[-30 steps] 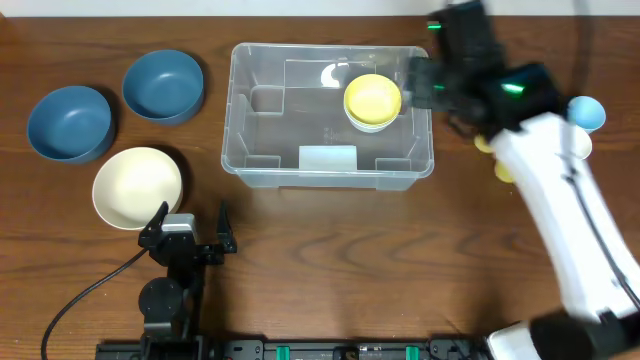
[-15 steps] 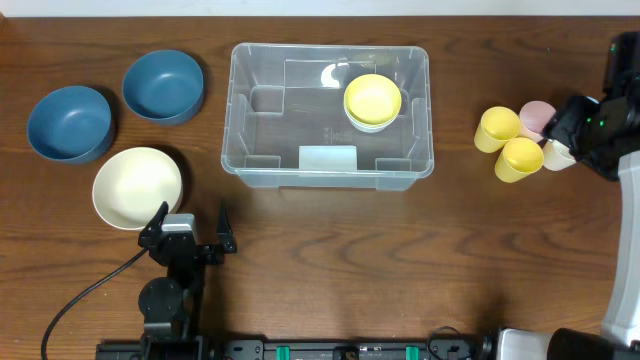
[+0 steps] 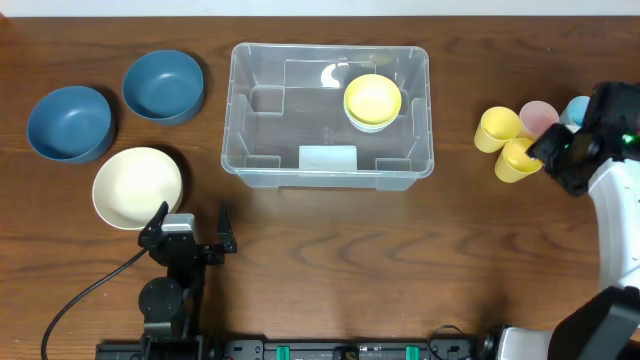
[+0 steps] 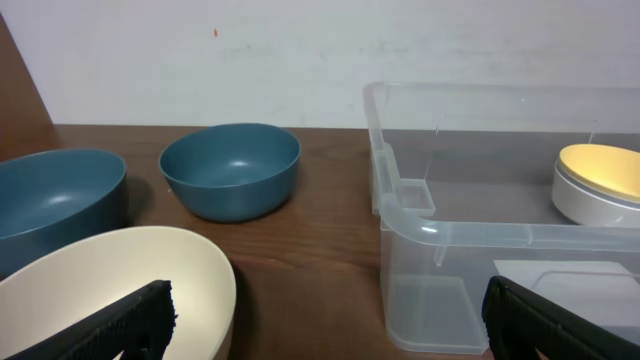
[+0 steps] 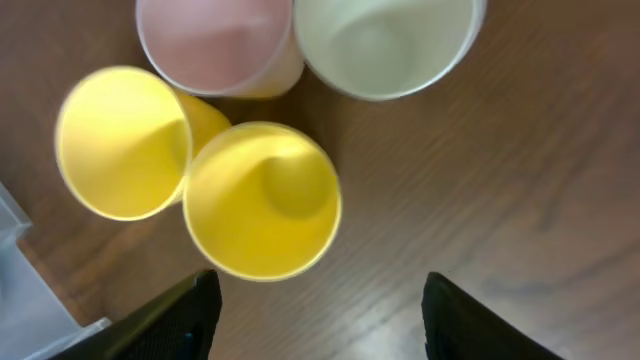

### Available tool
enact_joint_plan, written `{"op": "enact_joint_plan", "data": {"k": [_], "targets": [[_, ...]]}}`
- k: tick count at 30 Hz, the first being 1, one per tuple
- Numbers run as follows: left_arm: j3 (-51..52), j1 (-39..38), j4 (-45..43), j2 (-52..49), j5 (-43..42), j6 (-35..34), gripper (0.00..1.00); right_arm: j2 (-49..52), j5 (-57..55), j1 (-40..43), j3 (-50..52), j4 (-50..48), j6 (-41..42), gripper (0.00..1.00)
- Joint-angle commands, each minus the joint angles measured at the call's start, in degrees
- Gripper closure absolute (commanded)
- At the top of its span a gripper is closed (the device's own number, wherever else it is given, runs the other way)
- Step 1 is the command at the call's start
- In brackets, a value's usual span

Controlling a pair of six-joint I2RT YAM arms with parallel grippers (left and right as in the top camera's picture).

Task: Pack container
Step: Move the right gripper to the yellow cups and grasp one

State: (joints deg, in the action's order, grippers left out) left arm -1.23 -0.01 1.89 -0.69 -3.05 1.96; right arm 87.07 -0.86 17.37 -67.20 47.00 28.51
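Observation:
My right gripper comes down onto the nearer yellow cup's side [image 3: 537, 164] [image 5: 336, 215] away from the other yellow cup next, since bare tabletop there leaves room for a finger.
The clear container [image 3: 228, 120] stands in the middle of the table, holding a yellow bowl [image 3: 372, 100] nested in a white one. It also shows in the left wrist view [image 4: 440, 235]. My right gripper [image 3: 560, 155] is open and empty above a cluster of cups at the right: two yellow cups [image 5: 262, 200] [image 5: 125, 140], a pink cup [image 5: 215, 40] and a cream cup [image 5: 385, 40]. Its fingers [image 5: 320, 320] sit just short of the nearer yellow cup. My left gripper [image 3: 190, 222] is open and empty at the front left, beside the cream bowl [image 3: 137, 187].
Two blue bowls [image 3: 68, 122] [image 3: 163, 85] sit at the far left, behind the cream bowl. A light blue cup [image 3: 577, 108] stands behind the cup cluster. The container's corner [image 5: 20, 290] shows at the left edge of the right wrist view.
My right arm has swung from over the container's right side out to the cups at the right, and come down over them. The left arm has not moved.

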Motion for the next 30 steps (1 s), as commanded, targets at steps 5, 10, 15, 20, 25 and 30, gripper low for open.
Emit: {"op": "enact_joint_plan", "data": {"k": [5,10,15,20,25,30], "targets": [[1.0,0.3,1.9,0.1,-0.2,0.8,0.02,1.8,1.7,0.3,8.7,-7.6,0.8,0.38],[1.0,0.3,1.9,0.1,-0.2,0.8,0.02,3.0,1.7,0.3,12.1,-11.1,0.8,0.48],[1.0,0.3,1.9,0.1,-0.2,0.8,0.02,4.0,0.9,0.3,12.6,-12.7,0.8,0.53],[1.0,0.3,1.9,0.1,-0.2,0.8,0.02,4.2,0.2,0.3,12.6,-13.7,0.2,0.73],[1.0,0.3,1.9,0.1,-0.2,0.8,0.02,4.2,-0.2,0.3,12.6,-14.0,-0.9,0.99],[1.0,0.3,1.9,0.1,-0.2,0.8,0.02,4.2,-0.2,0.3,12.6,-13.0,-2.1,0.99]]}}
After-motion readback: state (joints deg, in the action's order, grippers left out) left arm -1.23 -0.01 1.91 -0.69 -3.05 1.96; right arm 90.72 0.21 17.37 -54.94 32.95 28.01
